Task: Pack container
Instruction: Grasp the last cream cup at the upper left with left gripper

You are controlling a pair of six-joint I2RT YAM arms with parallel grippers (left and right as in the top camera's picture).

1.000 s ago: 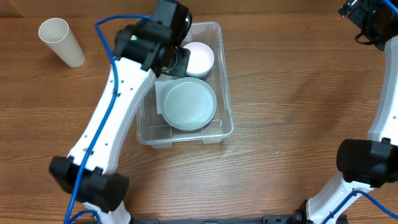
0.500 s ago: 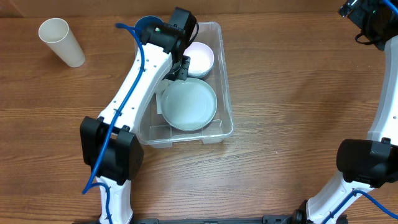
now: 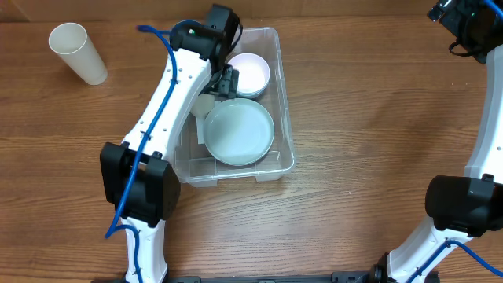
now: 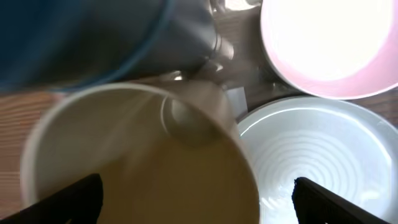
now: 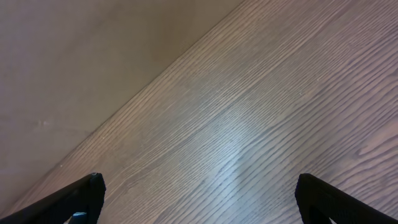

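Observation:
I need to lift my left gripper next, bring it across to the second paper cup still outside the bin and lower it to the bin-facing rim (image 3: 85,37).
The container (image 3: 286,118), a clear plastic bin, holds a pale bowl (image 3: 238,132) at the front and a pink bowl (image 3: 253,72) behind it. A cream paper cup (image 3: 205,105) stands upright at the bin's left side, beside the pale bowl. My left gripper (image 3: 223,82) hangs over the bin, just above this cup. In the left wrist view the cup (image 4: 143,168) fills the space between the wide-open fingers of the left gripper (image 4: 196,182), and the right finger stands apart from its rim. My right gripper (image 5: 199,180) is open over bare wood.
A second paper cup (image 3: 78,53) rests on the table at the far left. Something blue (image 3: 183,30) shows at the bin's back left corner, mostly hidden by the left arm. The right arm (image 3: 464,20) stays at the table's far right corner.
The left gripper has opened, and the cream cup now shows in the bin beside the pale bowl. The left arm has swung a little. The right arm has not moved.

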